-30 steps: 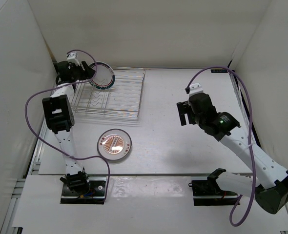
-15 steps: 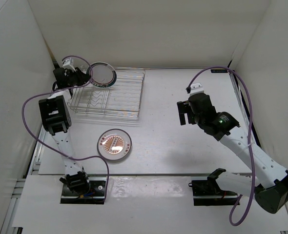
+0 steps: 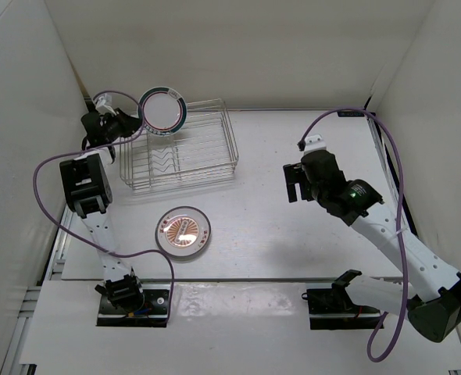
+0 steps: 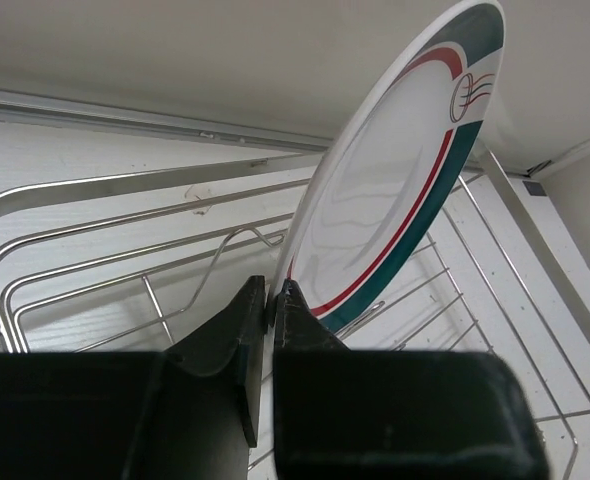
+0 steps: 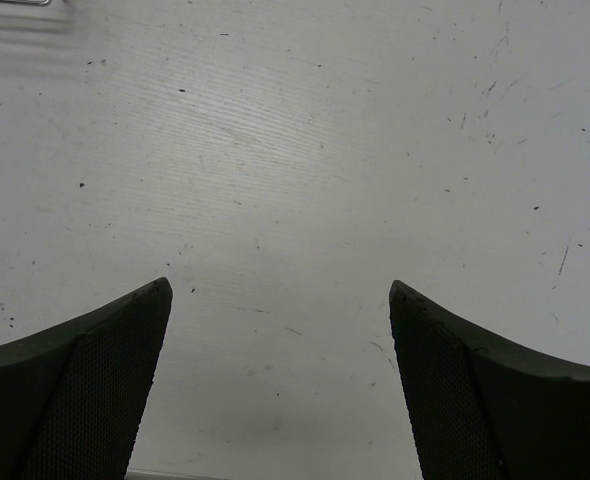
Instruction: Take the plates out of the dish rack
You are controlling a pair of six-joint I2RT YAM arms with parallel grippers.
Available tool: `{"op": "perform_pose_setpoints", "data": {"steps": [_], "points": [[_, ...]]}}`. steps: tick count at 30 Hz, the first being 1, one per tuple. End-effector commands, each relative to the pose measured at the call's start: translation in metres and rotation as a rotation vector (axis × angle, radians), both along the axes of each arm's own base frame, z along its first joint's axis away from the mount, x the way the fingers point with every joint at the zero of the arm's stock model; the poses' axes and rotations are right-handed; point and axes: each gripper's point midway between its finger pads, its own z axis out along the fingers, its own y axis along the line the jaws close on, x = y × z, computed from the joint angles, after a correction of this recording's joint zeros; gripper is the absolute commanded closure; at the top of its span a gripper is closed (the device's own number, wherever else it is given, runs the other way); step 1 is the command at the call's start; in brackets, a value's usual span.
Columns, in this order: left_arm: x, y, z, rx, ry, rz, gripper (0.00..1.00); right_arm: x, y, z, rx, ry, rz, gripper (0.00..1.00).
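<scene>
My left gripper swings back, to the right in the top view and down onto the table beside the sunburst plate next, since that spot is bare.
My left gripper (image 3: pixel 137 123) is shut on the lower rim of a white plate (image 3: pixel 162 111) with a green-and-red rim band, holding it upright above the far left corner of the dish rack (image 3: pixel 191 156). In the left wrist view the jaws (image 4: pixel 273 295) pinch the edge of this plate (image 4: pixel 395 190), with the rack's wires (image 4: pixel 95 245) below it. A plate with an orange sunburst pattern (image 3: pixel 183 230) lies flat on the table in front of the rack. My right gripper (image 3: pixel 293 181) hangs open over bare table (image 5: pixel 280 290), holding nothing.
White walls close in the table at the left, back and right. The left arm's purple cable (image 3: pixel 51 168) loops beside the rack. The right arm (image 3: pixel 371 215) stretches across the right half of the table.
My left gripper has shut on the green-rimmed plate and raised it out of the rack. The rack has shifted and looks tilted. The right arm has not moved.
</scene>
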Motion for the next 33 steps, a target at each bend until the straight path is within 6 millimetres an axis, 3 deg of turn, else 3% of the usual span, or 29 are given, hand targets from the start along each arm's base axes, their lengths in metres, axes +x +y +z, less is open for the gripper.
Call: {"op": "perform_pose_setpoints", "data": {"steps": [1,6,7,15,23,26,28,31,32,33], "points": [[-0.013,0.003,0.083,-0.049,-0.133,-0.007,1.0,0.001,0.003,0.004,0.018,-0.006,0.007,0.1],[-0.018,0.011,0.112,-0.069,-0.204,-0.014,1.0,0.002,0.008,0.002,0.032,0.002,0.02,0.1],[-0.018,0.01,0.127,-0.072,-0.228,-0.019,1.0,0.003,0.009,0.001,0.032,0.006,0.024,0.1],[-0.01,0.018,0.175,-0.17,-0.295,0.052,1.0,0.003,0.012,0.003,0.071,0.003,0.004,0.1],[-0.002,0.018,0.171,-0.194,-0.301,0.097,1.0,-0.015,-0.006,0.008,0.145,0.01,-0.124,0.1],[0.0,0.009,0.187,-0.265,-0.322,0.099,1.0,-0.028,-0.017,0.014,0.18,0.006,-0.177,0.1],[0.0,-0.013,0.19,-0.343,-0.271,0.072,1.0,-0.038,-0.029,0.019,0.203,-0.008,-0.231,0.1],[-0.019,-0.057,0.185,-0.449,-0.133,-0.022,1.0,-0.05,-0.042,0.027,0.229,-0.031,-0.273,0.1],[-0.034,-0.082,0.18,-0.463,-0.087,-0.07,1.0,-0.051,-0.044,0.03,0.235,-0.037,-0.274,0.1],[-0.046,-0.09,0.172,-0.476,-0.049,-0.075,1.0,-0.055,-0.047,0.035,0.248,-0.045,-0.274,0.1]]}}
